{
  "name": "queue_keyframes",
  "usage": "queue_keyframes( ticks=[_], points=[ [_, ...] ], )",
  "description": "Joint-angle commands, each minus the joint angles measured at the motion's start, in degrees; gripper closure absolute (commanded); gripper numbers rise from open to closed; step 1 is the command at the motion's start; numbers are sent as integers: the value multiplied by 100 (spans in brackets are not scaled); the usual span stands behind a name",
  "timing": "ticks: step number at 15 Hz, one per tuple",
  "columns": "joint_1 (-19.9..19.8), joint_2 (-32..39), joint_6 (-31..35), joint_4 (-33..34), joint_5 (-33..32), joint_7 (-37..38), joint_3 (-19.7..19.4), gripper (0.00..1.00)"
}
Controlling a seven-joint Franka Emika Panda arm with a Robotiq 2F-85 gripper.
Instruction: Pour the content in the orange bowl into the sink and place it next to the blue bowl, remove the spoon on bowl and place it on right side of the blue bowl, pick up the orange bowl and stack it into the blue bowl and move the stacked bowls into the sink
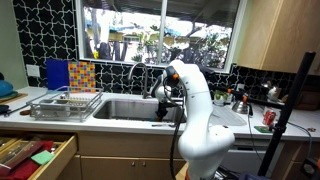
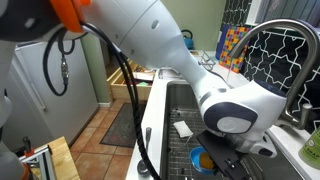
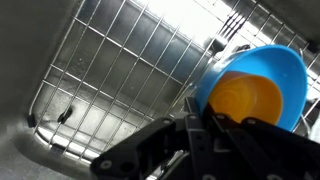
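I will next set the stacked bowls deeper in the sink with my gripper, then release their near rim.
The blue bowl holds the orange bowl stacked inside it. In the wrist view the pair sits tilted just above the wire grid on the floor of the sink. My gripper is shut on the near rim of the stacked bowls. In an exterior view the bowls show low inside the steel sink, with the wrist right beside them. In an exterior view my arm reaches down into the sink, and the bowls are hidden behind it. A metal spoon is in view on the counter by the sink.
A tall faucet stands behind the sink. A wire dish rack sits on the counter beside it. A white scrap lies on the sink floor. A red can and bottles stand on the counter. A drawer is open below.
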Motion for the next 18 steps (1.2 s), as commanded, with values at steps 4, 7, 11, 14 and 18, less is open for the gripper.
queue_keyframes(
  ticks=[4, 7, 11, 14, 18],
  points=[
    [-341, 1079, -502, 1176, 197, 1150, 429, 98],
    [-380, 1353, -542, 1429, 191, 1311, 531, 98],
    [-432, 1651, -479, 1675, 172, 1398, 603, 98],
    [-448, 1824, -462, 1834, 151, 1477, 605, 98],
    [-443, 1905, -459, 1935, 121, 1549, 604, 68]
  ],
)
